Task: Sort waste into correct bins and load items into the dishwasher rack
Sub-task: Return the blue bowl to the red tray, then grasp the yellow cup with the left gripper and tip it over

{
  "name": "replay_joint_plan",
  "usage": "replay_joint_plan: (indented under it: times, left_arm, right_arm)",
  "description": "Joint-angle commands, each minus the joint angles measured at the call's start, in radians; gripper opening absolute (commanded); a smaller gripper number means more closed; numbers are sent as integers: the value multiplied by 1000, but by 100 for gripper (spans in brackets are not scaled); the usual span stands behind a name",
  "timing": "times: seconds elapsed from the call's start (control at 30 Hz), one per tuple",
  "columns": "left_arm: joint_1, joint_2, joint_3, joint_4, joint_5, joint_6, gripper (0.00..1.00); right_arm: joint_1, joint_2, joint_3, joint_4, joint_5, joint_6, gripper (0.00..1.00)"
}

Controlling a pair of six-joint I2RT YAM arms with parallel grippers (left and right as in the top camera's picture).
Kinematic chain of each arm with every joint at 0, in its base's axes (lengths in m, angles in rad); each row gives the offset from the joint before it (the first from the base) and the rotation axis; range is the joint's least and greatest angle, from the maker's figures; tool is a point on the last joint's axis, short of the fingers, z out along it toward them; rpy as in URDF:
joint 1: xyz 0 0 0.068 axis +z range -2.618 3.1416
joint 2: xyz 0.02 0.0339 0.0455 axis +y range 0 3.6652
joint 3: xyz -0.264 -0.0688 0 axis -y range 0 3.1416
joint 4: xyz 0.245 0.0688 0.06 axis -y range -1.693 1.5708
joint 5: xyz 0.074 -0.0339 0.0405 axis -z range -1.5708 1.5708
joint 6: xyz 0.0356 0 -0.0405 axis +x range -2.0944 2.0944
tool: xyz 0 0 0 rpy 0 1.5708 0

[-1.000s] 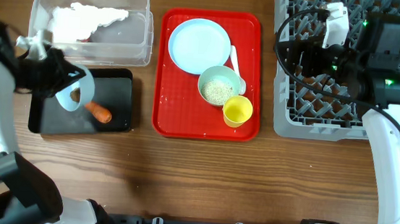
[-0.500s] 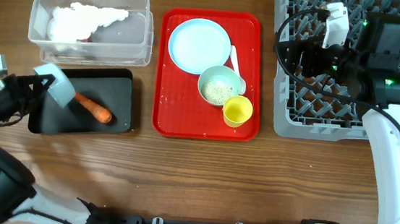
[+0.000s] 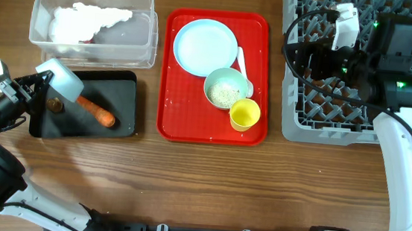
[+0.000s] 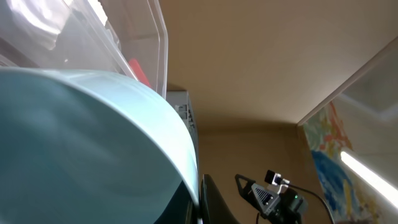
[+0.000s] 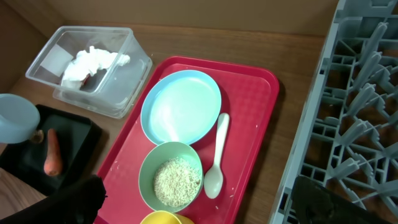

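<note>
Carrot and brown lump (image 3: pixel 56 105) lie in the black tray. Next, my left gripper turns the bowl upright and carries it over onto the red tray's free near corner.
My left gripper (image 3: pixel 42 85) is shut on the rim of the light blue bowl (image 3: pixel 60 78) and holds it tipped over the left end of the black tray (image 3: pixel 121 97). The bowl fills the lower left of the left wrist view (image 4: pixel 81 149). An orange carrot piece (image 3: pixel 96 110) and a small brown lump (image 3: pixel 56 105) lie in the black tray. The clear tub (image 3: pixel 143 20) holds white napkins (image 3: pixel 87 20) and a red wrapper (image 4: pixel 140 71). My right gripper (image 3: pixel 308 61) is open and empty over the left edge of the grey dishwasher rack (image 3: pixel 355 117).
The red serving tray (image 3: pixel 172 120) holds a light blue plate (image 3: pixel 206 47), a pale green bowl with rice (image 3: pixel 225 89), a yellow cup (image 3: pixel 245 114) and a white spoon (image 3: pixel 242 62). In the right wrist view they lie below my gripper (image 5: pixel 199 196).
My left arm has swung out to the left and turned the blue bowl over. The brown lump now lies on the black tray. The right arm has not moved.
</note>
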State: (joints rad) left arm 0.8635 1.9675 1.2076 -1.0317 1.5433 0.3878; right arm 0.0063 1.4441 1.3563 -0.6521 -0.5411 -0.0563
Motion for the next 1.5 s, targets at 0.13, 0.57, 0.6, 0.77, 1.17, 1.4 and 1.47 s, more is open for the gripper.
replay_joint_plan:
  times: [0.13, 0.57, 0.6, 0.77, 1.17, 1.4, 1.47]
  left_arm:
    - [-119, -399, 16, -31, -42, -41, 4]
    - [-1282, -403, 16, 282, -1470, -502, 4]
    - [-1324, -359, 16, 290, -1471, -501, 4]
    - [-1450, -194, 16, 301, -1519, -501, 4]
    - [-1410, -194, 346, 310, -1545, -414, 75]
    - [-1300, -47, 386, 404, -1482, -369, 71]
    - [-1326, -39, 386, 428, -1413, -306, 69]
  right_arm:
    - [8, 6, 3, 5, 2, 9, 100]
    - [8, 6, 3, -29, 19, 5, 100]
    - [8, 6, 3, -31, 25, 5, 100]
    - [8, 6, 3, -40, 25, 5, 100]
    - [8, 6, 3, -43, 25, 5, 100]
    - [8, 6, 3, -48, 25, 4, 100]
    - [8, 6, 3, -48, 29, 4, 100]
